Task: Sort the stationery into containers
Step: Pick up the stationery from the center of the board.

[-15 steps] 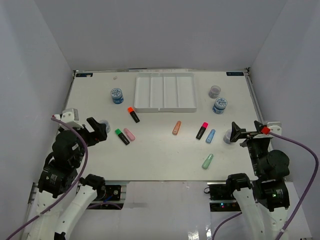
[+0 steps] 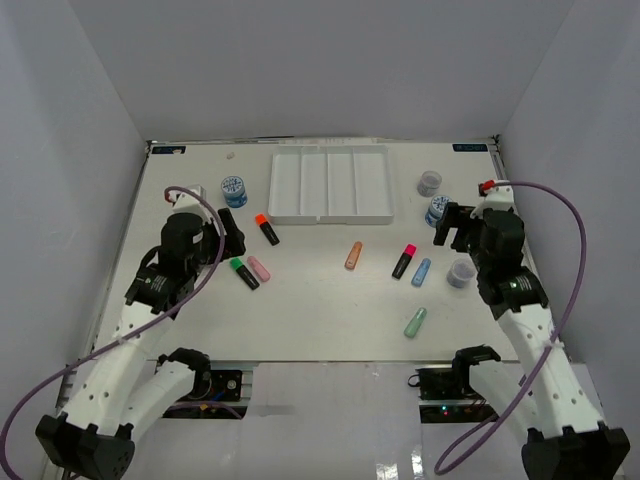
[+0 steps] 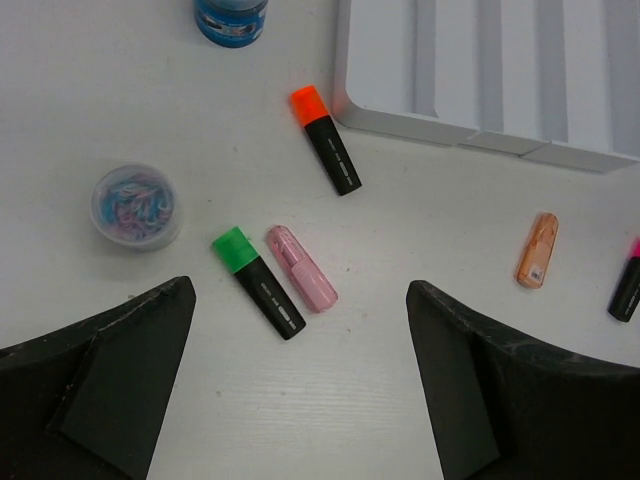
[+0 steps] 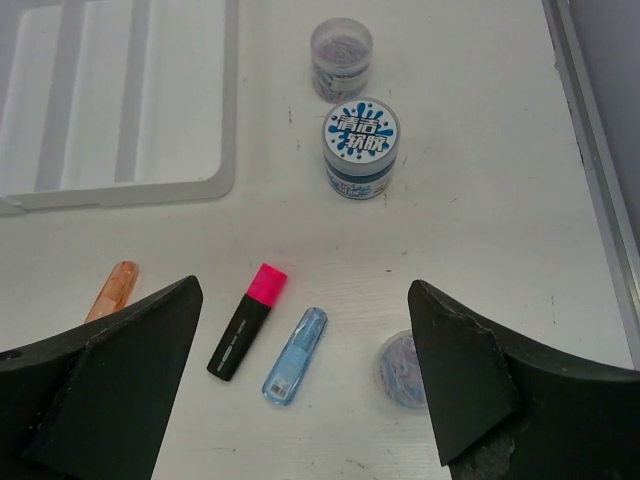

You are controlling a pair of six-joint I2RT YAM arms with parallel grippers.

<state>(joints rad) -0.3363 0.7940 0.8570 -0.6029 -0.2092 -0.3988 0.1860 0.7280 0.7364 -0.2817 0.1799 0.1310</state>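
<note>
I will next move my right gripper outward and lower it over the round blue-labelled jar [image 2: 438,209] [image 4: 361,146] until its fingers are on both sides of the lid. The jar stands outward and below.
The white four-compartment tray [image 2: 377,212] lies at the back middle, empty. My left gripper [image 2: 226,235] is open and empty, hovering above a green-capped black highlighter [image 3: 257,281] and a pastel pink one [image 3: 301,267]. An orange-capped highlighter [image 3: 325,152], a clear jar of clips [image 3: 137,205] and a blue-labelled jar [image 3: 231,18] lie further out. My right gripper [image 2: 452,226] is open and empty above a pink-capped highlighter [image 4: 246,321], a pastel blue one [image 4: 295,354] and a clear jar [image 4: 400,369]. A blue-labelled jar [image 4: 361,146] and a grey jar [image 4: 340,57] stand beyond it.
A pastel orange highlighter [image 2: 353,255] lies mid-table and a mint one [image 2: 415,322] near the front right. White walls enclose the table on three sides. A metal rail [image 4: 590,150] runs along the right edge.
Both arms have reached forward from the table's side edges. The left gripper now hangs over the left highlighters, the right gripper over the right group by the blue-labelled jar.
</note>
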